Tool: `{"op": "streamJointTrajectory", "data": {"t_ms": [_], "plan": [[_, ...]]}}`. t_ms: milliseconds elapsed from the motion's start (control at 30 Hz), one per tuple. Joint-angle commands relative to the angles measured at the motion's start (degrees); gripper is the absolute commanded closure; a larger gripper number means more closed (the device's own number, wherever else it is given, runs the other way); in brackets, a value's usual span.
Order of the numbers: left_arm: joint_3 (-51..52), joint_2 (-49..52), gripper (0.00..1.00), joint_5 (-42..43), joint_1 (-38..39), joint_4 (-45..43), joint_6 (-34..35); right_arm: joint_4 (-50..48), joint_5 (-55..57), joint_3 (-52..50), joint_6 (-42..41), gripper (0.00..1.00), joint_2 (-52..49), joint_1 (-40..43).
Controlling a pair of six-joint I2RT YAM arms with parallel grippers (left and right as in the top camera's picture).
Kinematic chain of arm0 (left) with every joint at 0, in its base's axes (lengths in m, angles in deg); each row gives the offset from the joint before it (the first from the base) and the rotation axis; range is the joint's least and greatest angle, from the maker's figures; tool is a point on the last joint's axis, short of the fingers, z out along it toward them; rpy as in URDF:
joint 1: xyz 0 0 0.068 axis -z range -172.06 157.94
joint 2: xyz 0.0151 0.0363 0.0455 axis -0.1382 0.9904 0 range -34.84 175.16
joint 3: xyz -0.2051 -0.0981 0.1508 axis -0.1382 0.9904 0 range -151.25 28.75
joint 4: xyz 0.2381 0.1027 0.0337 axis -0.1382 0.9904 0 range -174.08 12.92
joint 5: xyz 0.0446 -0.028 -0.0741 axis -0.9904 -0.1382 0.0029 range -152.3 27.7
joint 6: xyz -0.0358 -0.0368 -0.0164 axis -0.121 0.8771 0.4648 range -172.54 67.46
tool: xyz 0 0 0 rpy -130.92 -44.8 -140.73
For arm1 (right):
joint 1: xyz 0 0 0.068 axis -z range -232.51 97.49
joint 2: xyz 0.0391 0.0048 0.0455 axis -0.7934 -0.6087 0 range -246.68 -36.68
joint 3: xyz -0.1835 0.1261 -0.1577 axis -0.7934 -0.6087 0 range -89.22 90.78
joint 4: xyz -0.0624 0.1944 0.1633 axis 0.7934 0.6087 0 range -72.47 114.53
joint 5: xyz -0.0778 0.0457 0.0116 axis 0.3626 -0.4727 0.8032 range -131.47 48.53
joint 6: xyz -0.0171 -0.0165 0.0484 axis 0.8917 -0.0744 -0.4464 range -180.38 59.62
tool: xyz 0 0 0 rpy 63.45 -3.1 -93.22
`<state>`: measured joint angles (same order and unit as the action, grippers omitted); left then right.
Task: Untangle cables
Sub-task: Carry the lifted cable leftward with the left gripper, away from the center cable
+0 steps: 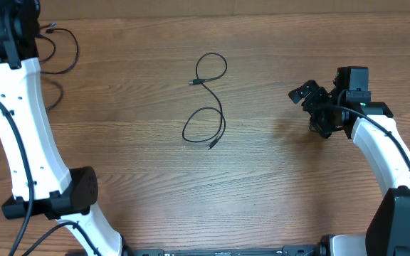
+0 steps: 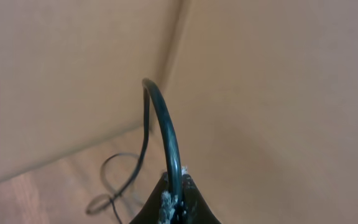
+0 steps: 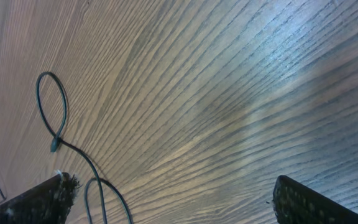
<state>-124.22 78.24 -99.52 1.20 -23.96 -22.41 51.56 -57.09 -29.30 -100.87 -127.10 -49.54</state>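
Observation:
The black cable's trailing loops lie on the tabletop below, so next my left gripper should lower back toward them, tilting downward, and let go of the cable.
One thin black cable (image 1: 206,99) lies loose in an S shape at the middle of the table, with a small plug at each end. It also shows in the right wrist view (image 3: 64,144). A second black cable (image 1: 61,51) lies in loops at the far left. My left gripper (image 1: 27,25) is at the far left corner, shut (image 2: 176,180) on a third cable (image 2: 165,127), which arches up from the jaws and trails down to loops on the table. My right gripper (image 1: 312,110) is open and empty (image 3: 173,202), to the right of the middle cable and apart from it.
A tan wall (image 2: 278,93) rises right behind the table's far left corner, close to my left gripper. The wooden table (image 1: 262,185) spreads between the arms. My white arm links (image 1: 27,135) run along the left and right sides.

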Motion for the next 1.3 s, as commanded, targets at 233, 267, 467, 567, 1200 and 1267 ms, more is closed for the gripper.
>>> {"op": "streamJointTrajectory", "data": {"t_ms": [233,267,467,567,1200,1267], "plan": [[-0.04,1.11,0.96,-5.46,-1.66,4.48,4.28,-0.26,0.59,1.27,0.22,0.0,-0.04,0.07],[-0.04,1.14,0.96,-5.35,-1.95,5.73,5.53,-0.26,0.59,1.27,0.22,0.0,-0.04,0.07],[-0.04,1.14,0.96,0.28,-6.69,19.63,27.23,-0.28,0.61,1.27,0.22,0.0,-0.04,0.07],[-0.04,1.36,0.96,5.73,-12.0,23.76,28.63,-0.26,0.59,1.27,0.22,0.0,-0.04,0.07],[-0.02,14.1,0.96,28.24,-24.0,23.71,-11.32,-0.26,0.59,1.27,0.22,0.0,-0.04,0.07],[-0.02,16.24,0.96,28.04,-24.13,23.5,-16.35,-0.28,0.59,1.27,0.22,0.0,-0.04,0.07]]}}
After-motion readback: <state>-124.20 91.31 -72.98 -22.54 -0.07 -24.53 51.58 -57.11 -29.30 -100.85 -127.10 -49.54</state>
